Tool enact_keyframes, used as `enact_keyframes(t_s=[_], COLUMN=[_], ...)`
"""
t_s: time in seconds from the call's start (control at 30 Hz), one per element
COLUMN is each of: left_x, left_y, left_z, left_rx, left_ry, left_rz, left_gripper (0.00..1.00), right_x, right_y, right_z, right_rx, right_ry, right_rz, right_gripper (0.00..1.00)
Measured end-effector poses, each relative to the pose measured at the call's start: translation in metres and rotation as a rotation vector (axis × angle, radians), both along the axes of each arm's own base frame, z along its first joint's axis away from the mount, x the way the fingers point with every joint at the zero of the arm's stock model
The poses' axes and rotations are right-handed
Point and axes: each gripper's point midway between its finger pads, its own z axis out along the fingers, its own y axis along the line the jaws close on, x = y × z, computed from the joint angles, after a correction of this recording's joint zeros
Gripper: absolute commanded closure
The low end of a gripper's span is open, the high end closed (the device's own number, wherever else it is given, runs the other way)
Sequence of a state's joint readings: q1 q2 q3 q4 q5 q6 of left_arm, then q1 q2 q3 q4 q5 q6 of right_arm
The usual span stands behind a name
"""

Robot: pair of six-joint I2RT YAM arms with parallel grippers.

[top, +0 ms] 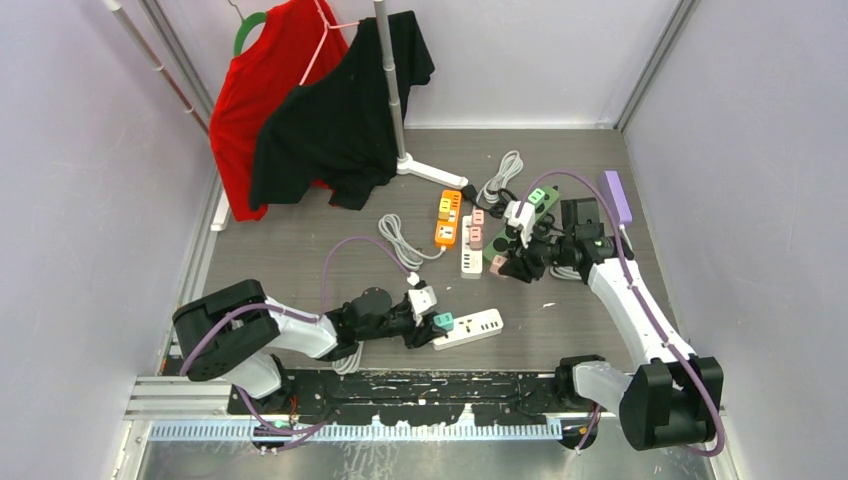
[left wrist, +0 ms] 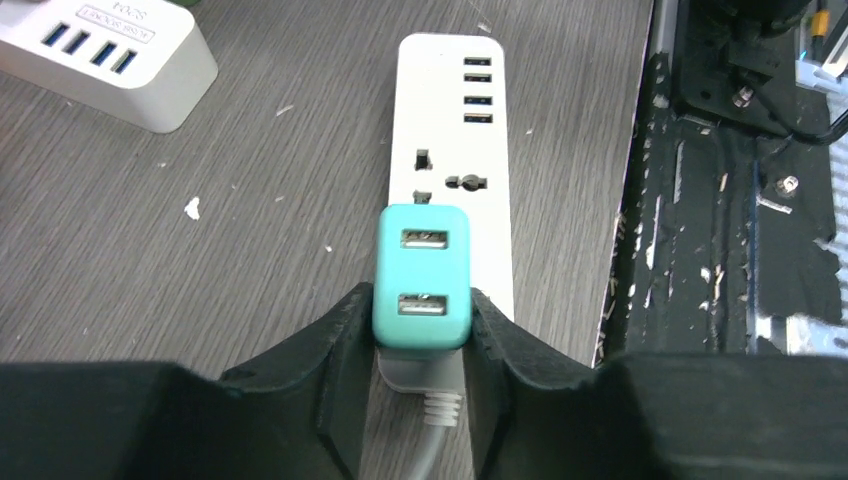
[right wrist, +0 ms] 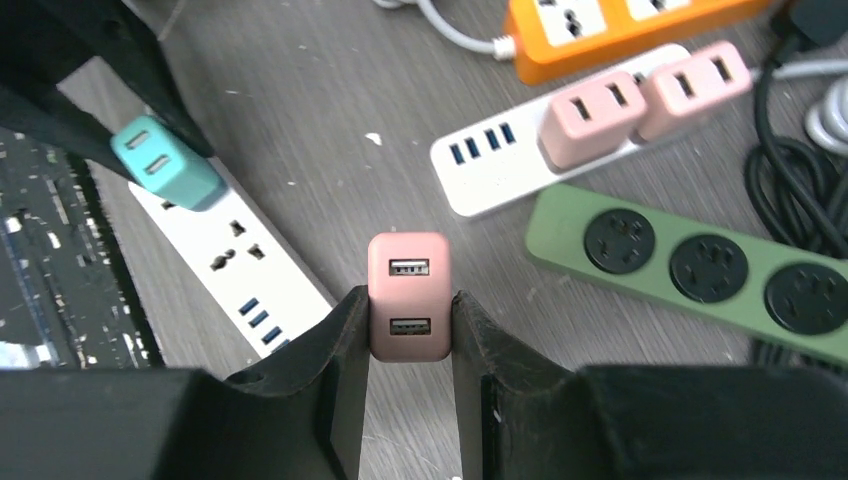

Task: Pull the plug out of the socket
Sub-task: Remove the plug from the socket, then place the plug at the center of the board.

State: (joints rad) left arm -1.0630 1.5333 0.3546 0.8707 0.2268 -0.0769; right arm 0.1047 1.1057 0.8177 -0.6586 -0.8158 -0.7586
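I will next move my right gripper to the tabletop between the green and purple socket strips, to the right in the top view. Then I will release the unplugged pink plug.
A teal plug (left wrist: 421,275) with two USB ports stands on the cord end of a white socket strip (left wrist: 455,130) near the table's front edge. My left gripper (left wrist: 420,330) is shut on the teal plug, one finger pressed to each side. Its prongs are hidden, so I cannot tell whether it is seated. From above, the teal plug (top: 443,321) sits at the left end of the strip (top: 478,326). My right gripper (right wrist: 409,335) is shut on a pink plug (right wrist: 409,295) held above bare table, clear of any socket. The right wrist view also shows the teal plug (right wrist: 165,163).
At mid-table lie an orange strip (top: 448,218), a white strip (right wrist: 480,170) with two pink plugs, a green strip (right wrist: 700,270) and a purple strip (top: 618,197), with coiled cords around them. A rack with a red shirt (top: 260,90) and a black shirt stands at the back left.
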Motion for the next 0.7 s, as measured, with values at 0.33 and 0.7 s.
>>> enact_keyframes(t_s=[0.33,0.7], left_x=[0.000,0.001], left_y=[0.011,0.022], left_z=[-0.009,0.011], left_rx=[0.057,0.058], left_ry=[0.044,0.031], left_rz=[0.043,0.078], left_gripper=[0.32,0.25], right_x=[0.030,0.050], right_y=[-0.041,-0.072], right_z=[-0.007,-0.020], right_rx=[-0.113,-0.192], right_ry=[-0.008,0.032], right_rz=[-0.238,-0.426], right_gripper=[0.99,0.98])
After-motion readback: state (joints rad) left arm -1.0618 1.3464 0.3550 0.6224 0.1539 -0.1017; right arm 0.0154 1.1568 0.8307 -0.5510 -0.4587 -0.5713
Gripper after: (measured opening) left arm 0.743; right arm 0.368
